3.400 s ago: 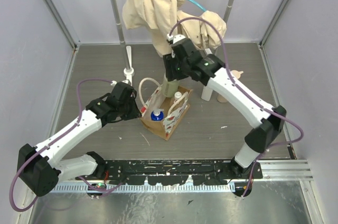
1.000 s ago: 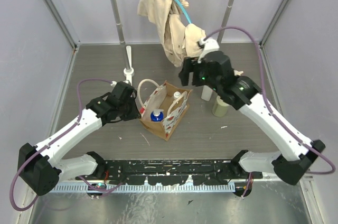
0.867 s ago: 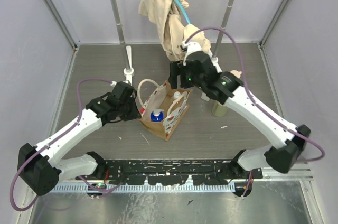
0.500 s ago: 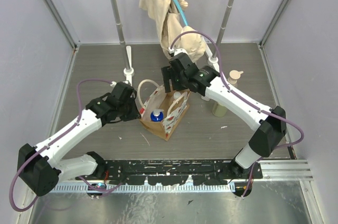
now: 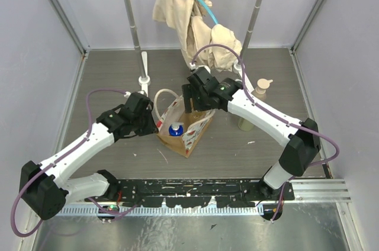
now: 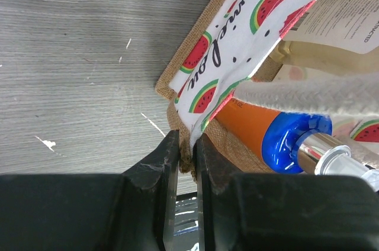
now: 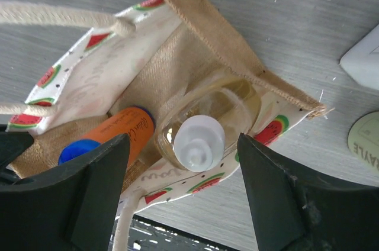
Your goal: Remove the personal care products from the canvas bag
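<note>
My right gripper will next bring its open fingers down past the white cap [image 7: 198,141] until they reach the bottle's body inside the bag.
The canvas bag [image 5: 192,134] stands open at the table's middle. My left gripper [image 5: 155,125] is shut on its near rim [image 6: 186,144]. Inside lie an orange bottle [image 7: 115,134] with a blue cap [image 6: 290,141] and a clear bottle of amber liquid with a white cap [image 7: 198,141]. My right gripper [image 7: 183,144] hangs open over the bag [image 5: 196,108], its fingers on either side of the white cap, not touching it. A peach pump bottle [image 5: 261,87] and a cream-lidded jar [image 5: 245,122] stand on the table to the bag's right.
A clothes rack with a beige garment [image 5: 192,20] stands behind the bag, its pole foot [image 5: 144,79] at the back left. A white bottle [image 7: 364,61] stands by the jar lid [image 7: 366,138]. The bag's cream handles [image 6: 308,94] loop above its opening.
My right arm has swung from the bottles at the right back over the bag and come down, jaws open round the white-capped bottle. The left arm has not moved.
</note>
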### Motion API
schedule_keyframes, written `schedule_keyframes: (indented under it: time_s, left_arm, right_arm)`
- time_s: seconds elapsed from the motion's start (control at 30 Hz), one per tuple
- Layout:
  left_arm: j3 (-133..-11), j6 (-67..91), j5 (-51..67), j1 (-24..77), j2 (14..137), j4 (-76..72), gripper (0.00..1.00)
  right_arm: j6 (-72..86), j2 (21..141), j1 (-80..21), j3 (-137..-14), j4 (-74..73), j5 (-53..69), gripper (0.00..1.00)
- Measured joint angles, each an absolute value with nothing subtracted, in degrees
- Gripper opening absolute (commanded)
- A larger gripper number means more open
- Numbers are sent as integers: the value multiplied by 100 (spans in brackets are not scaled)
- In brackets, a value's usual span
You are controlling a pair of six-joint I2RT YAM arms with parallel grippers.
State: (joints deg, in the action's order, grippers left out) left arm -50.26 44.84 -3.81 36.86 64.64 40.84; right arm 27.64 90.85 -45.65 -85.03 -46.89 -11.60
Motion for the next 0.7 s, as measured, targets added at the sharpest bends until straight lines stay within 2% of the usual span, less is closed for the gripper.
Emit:
schedule_keyframes:
  time_s: [0.4, 0.63, 0.7]
  left_arm:
    - [-4991, 4484, -353, 3686, 6429, 4082, 23]
    - [-4971, 4484, -353, 3686, 6416, 4071, 23]
    - [-4971, 4482, -355, 3686, 6405, 4077, 23]
  right_arm:
    - [3074, 9133, -4591, -8206, -4705, -1131, 79]
    - [3363, 9577, -4591, -8169, -4729, -1177, 79]
    - [3496, 9684, -4591, -8162, -4729, -1260, 76]
